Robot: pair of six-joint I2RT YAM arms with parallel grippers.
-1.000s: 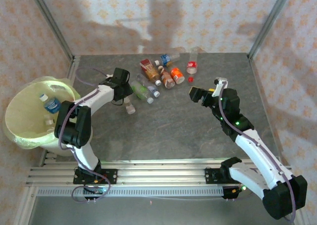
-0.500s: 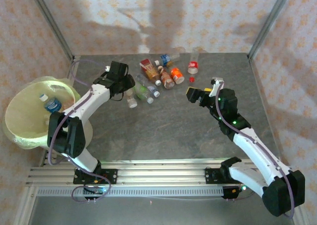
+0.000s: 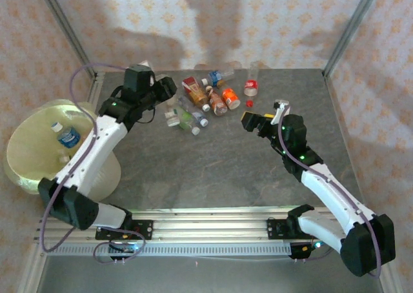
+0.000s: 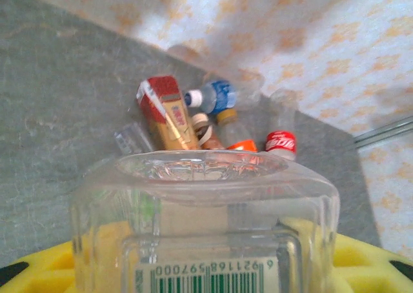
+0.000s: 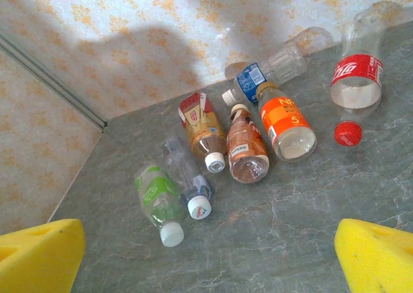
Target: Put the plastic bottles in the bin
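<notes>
The left gripper swings away from the pile next, back over the bin's opening [image 3: 49,142], and releases the clear bottle [image 3: 171,117], since it already holds it above the table.
My left gripper [image 3: 164,104] is shut on a clear plastic bottle [image 3: 171,117] and holds it above the table, next to the pile. In the left wrist view that bottle [image 4: 206,209] shows its barcode label between the yellow pads [image 4: 39,267]. Several plastic bottles lie at the back of the table: green label [image 5: 155,199], clear with a white cap [image 5: 188,180], red and gold [image 5: 200,128], brown [image 5: 246,151], orange [image 5: 284,122], blue label [image 5: 264,73] and red label [image 5: 356,80]. My right gripper [image 3: 251,121] is open, right of the pile. The bin [image 3: 26,170] stands at the left with a blue-labelled bottle [image 3: 68,137] inside.
A red cap [image 5: 348,133] sits on the neck of the red-labelled bottle. Papered walls and metal frame posts [image 3: 345,31] close in the back and sides. The aluminium rail [image 3: 206,225] with both arm bases runs along the near edge.
My left arm has risen and swung up, carrying the clear bottle off the table toward the back. The right gripper has edged slightly left toward the pile, still open.
</notes>
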